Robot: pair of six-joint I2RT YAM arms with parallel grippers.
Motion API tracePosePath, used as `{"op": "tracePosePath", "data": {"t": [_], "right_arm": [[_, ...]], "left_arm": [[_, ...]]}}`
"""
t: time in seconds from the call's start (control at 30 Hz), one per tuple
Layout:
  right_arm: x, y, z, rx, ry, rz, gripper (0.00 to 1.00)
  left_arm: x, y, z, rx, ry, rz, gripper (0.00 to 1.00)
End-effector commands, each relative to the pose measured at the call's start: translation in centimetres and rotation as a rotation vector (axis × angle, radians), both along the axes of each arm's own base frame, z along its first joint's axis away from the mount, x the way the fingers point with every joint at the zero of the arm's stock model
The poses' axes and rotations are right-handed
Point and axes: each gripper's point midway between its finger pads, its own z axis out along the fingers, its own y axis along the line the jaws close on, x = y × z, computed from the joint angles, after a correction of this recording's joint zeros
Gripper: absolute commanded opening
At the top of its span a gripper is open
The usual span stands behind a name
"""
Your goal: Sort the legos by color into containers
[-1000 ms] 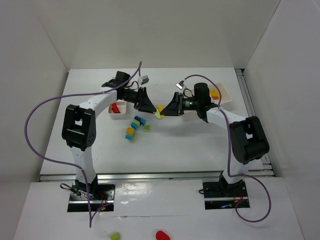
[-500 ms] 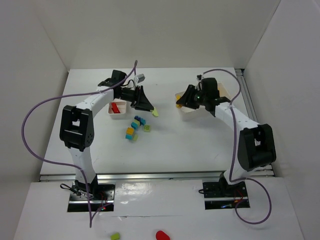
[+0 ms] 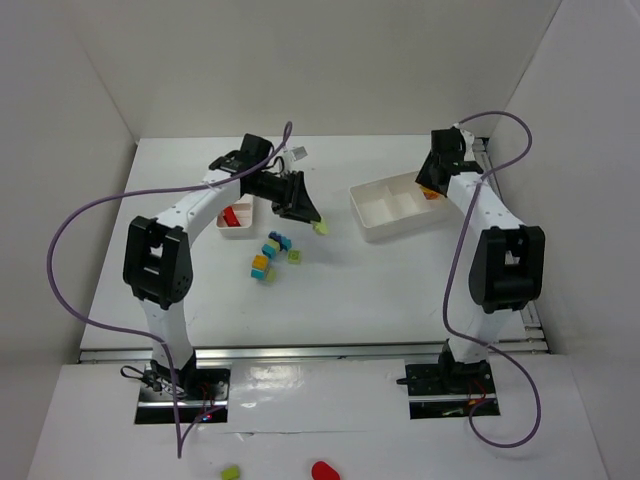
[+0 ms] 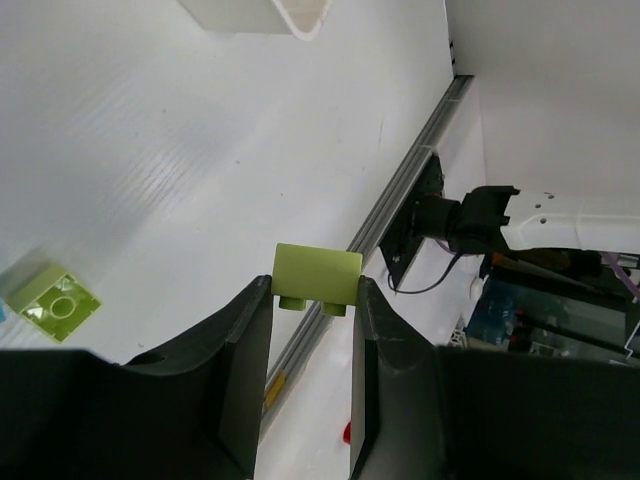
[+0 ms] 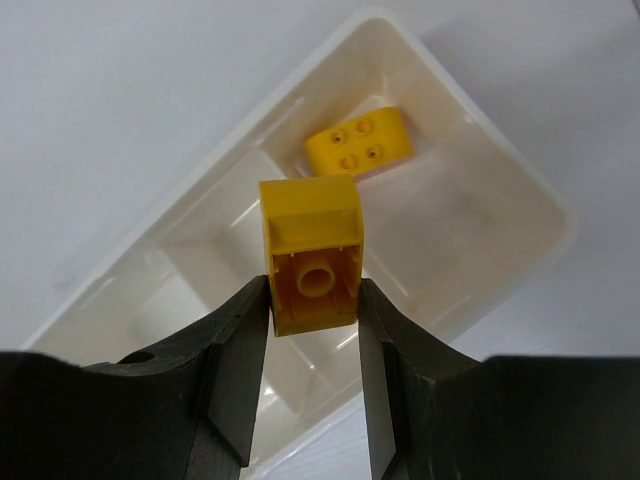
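I will move my left gripper to the right in the top view and release its lime lego over the container's empty end section [image 3: 374, 211], because yellow takes that container's opposite end.
My left gripper [image 3: 312, 218] is shut on a lime green lego [image 4: 317, 277] and holds it above the table's middle. Over the right end of the right container [image 3: 365, 212] hangs my right gripper [image 3: 433, 183], shut on a yellow lego [image 5: 312, 255]. Below that lego, the end compartment of the container [image 5: 500, 200] holds another yellow lego [image 5: 358, 140]. The left container [image 3: 238, 232] holds a red lego [image 3: 232, 215]. Loose legos lie below the left gripper: a cyan and blue pair [image 3: 274, 243], a yellow-and-cyan stack [image 3: 262, 267] and a lime one [image 3: 295, 256].
A metal rail [image 3: 505, 215] runs along the table's right edge, close behind the right container. White walls close in the table at the back and sides. The lime lego on the table [image 4: 52, 300] sits left of my left fingers.
The two grippers were close together at the table's middle. The right arm has swung out to the right container with the yellow lego. The left gripper shifted slightly right, keeping the lime lego.
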Motion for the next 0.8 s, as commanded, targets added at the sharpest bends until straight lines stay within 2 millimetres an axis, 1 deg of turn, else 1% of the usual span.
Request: {"op": "tracePosePath", "data": {"t": [0.0,0.03,0.07,0.1,0.13,0.17,0.2,0.23,0.27,0.3,0.33,0.37,0.4,0.43,0.47,0.5,0.53,0.6,0.63,0.67,0.7,0.73,0.77], "right_arm": [[0.5,-2.6,-0.6,-0.106,0.04,-0.083,0.34],[0.8,-3.3,-0.4,-0.115,0.036,-0.103,0.34],[0.8,-3.7,-0.8,-0.116,0.046,-0.112,0.34],[0.9,-3.7,-1.5,-0.117,0.061,-0.111,0.34],[1.3,-4.2,-1.0,-0.115,0.042,-0.121,0.35],[1.5,-4.2,-1.3,-0.116,0.048,-0.121,0.35],[1.5,-4.4,-1.9,-0.124,0.061,-0.128,0.35],[1.7,-4.4,-1.8,-0.123,0.053,-0.129,0.38],[1.9,-4.9,-1.9,-0.123,0.055,-0.139,0.41],[2.1,-5.2,-1.9,-0.13,0.05,-0.16,0.52],[2.1,-5.7,-2.2,-0.15,0.059,-0.181,0.6],[2.4,-5.9,-1.9,-0.157,0.038,-0.191,0.68],[2.8,-6.4,-1.6,-0.155,0.019,-0.204,0.73],[3.0,-6.7,-1.5,-0.14,0.009,-0.202,0.74],[3.5,-6.6,-0.6,-0.132,-0.012,-0.196,0.76],[3.5,-7.0,-1.0,-0.127,0.005,-0.199,0.8],[3.6,-6.8,-1.1,-0.118,0.014,-0.189,0.81],[3.6,-6.5,-1.0,-0.103,0.016,-0.188,0.82],[3.4,-6.3,0.4,-0.076,-0.018,-0.195,0.82],[2.6,-5.9,0.1,-0.057,-0.016,-0.187,0.82],[2.2,-5.5,0.7,-0.036,-0.035,-0.18,0.82],[1.5,-4.8,2.8,0.001,-0.089,-0.157,0.82],[0.4,-4.5,2.3,0.02,-0.082,-0.157,0.82]], "left_arm": [[0.2,-1.8,3.0,0.012,-0.079,0.012,0.0],[0.4,-2.3,3.9,0.007,-0.098,0.015,0.0],[0.5,-2.7,3.7,0.013,-0.1,0.01,0.0],[0.6,-3.3,3.5,0.022,-0.098,0.012,0.0],[0.9,-3.5,4.6,0.009,-0.116,0.018,0.0],[1.1,-3.9,4.3,0.015,-0.118,0.015,0.0],[1.8,-4.2,4.5,0.01,-0.118,0.021,0.0],[2.2,-4.4,4.6,0.006,-0.115,0.026,0.0],[2.2,-5.0,4.7,0.003,-0.12,0.016,0.0],[2.5,-5.7,3.9,0.006,-0.101,0.011,0.0],[3.0,-5.9,4.5,0.0,-0.115,0.011,0.0],[3.4,-6.1,4.5,-0.004,-0.109,0.017,0.0],[3.5,-6.4,4.6,-0.015,-0.098,0.012,0.0],[3.8,-7.1,4.5,-0.026,-0.092,0.001,0.0],[4.1,-7.3,4.5,-0.029,-0.084,0.007,0.0],[4.4,-7.5,4.5,-0.031,-0.088,0.007,0.0],[4.7,-8.0,4.5,-0.028,-0.094,0.012,0.0],[5.5,-8.3,4.6,-0.028,-0.1,0.027,0.0],[5.7,-8.8,4.6,-0.023,-0.104,0.035,0.0],[6.5,-9.1,4.5,-0.021,-0.109,0.048,0.0],[6.6,-9.6,4.4,-0.016,-0.119,0.048,0.0],[6.8,-10.2,4.1,-0.003,-0.133,0.055,0.0],[7.6,-10.4,4.0,-0.002,-0.148,0.065,0.0]]}}
